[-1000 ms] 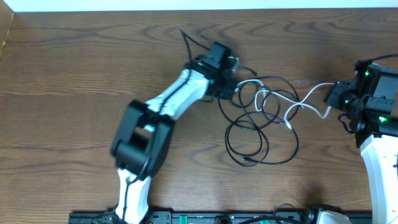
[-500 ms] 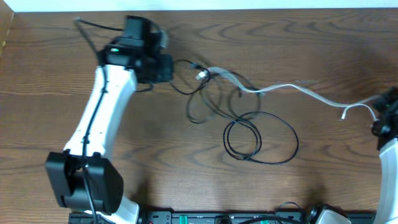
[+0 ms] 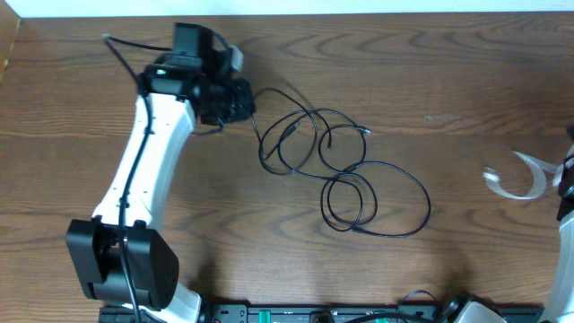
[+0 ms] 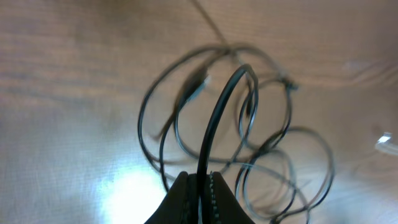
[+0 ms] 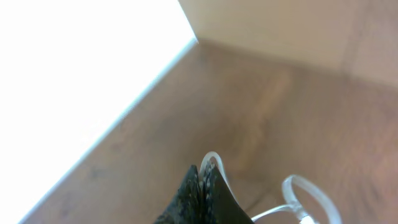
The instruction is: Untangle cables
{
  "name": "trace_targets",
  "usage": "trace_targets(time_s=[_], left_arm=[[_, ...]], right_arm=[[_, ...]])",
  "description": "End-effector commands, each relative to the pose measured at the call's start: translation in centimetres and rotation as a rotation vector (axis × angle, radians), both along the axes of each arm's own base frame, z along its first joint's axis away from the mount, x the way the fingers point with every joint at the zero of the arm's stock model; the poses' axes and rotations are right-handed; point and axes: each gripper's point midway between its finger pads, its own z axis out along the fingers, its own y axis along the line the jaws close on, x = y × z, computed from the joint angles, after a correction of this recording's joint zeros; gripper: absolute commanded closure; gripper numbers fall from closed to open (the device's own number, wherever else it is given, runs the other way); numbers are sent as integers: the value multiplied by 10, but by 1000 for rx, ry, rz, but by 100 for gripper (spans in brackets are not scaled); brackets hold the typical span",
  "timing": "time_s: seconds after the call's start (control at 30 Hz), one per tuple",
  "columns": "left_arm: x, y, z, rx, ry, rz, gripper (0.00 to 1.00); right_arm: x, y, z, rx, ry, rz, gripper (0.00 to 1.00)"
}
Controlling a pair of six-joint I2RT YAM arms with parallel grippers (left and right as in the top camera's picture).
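The white cable [image 3: 518, 179] will be released next on the bare tabletop below my right gripper, which I will lower toward it, well apart from the black cable's loops.
The long black cable [image 3: 359, 184] lies in several loose loops on the middle of the wooden table. My left gripper [image 3: 240, 100] is shut on one end of it at the upper left; in the left wrist view the black cable [image 4: 219, 118] rises from between the shut fingers [image 4: 202, 179]. The white cable [image 3: 518, 179] is apart from the black one, blurred, at the far right edge. My right gripper [image 5: 203, 173] is shut on the white cable [image 5: 311, 190], which curls beside its fingers. In the overhead view the right gripper is almost out of frame.
The table's far edge and a pale wall [image 5: 280, 25] show in the right wrist view. A black rail [image 3: 341, 314] with electronics runs along the table's near edge. The left arm [image 3: 143, 179] stretches over the table's left part.
The white cable has come fully out of the black loops and sprung to the far right edge. The left arm has moved only a little since half a second ago, after swinging left earlier.
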Motion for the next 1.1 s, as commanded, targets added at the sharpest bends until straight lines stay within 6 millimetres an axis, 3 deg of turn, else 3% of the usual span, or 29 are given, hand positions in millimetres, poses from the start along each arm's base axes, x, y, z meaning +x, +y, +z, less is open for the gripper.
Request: trace_targets(time_s=[0.0,0.1,0.17,0.33,0.37,0.43,0.47,0.57,0.7,0.77,0.9,1.07], left_arm=[[-6,28,-6,205,-5,28,93],[-12,50,-12,321,24,62,93],[-14,62,-13,386,28,83,93],[-11,64,-12,400,18,90,92],[-11,64,-12,400,18,90,93],[-12,64,-12,401,19,89,93],[-12,64,-12,401,19,89,92],[-11,64,-12,400,18,89,93],[-12,64,-12,401,20,89,92],[-12,64,-12,401,20,89,93],[-12,64,-12,401,22,89,92],[-12,64,-12,401,22,89,93]], right_arm=[[8,0,27,-132,-24,43,99],[7,-7,23,-177,20,26,99],[13,-6,-6,-144,104,62,99],[30,1,-67,-78,253,190,99],[34,4,-75,-65,260,217,96],[47,23,-78,-44,234,331,72],[54,35,-75,-43,207,404,62],[73,90,-53,-34,108,665,58],[71,173,-43,59,72,942,53],[60,219,-56,151,126,1065,47],[26,290,-98,228,336,1251,39],[-13,345,-147,255,607,1362,35]])
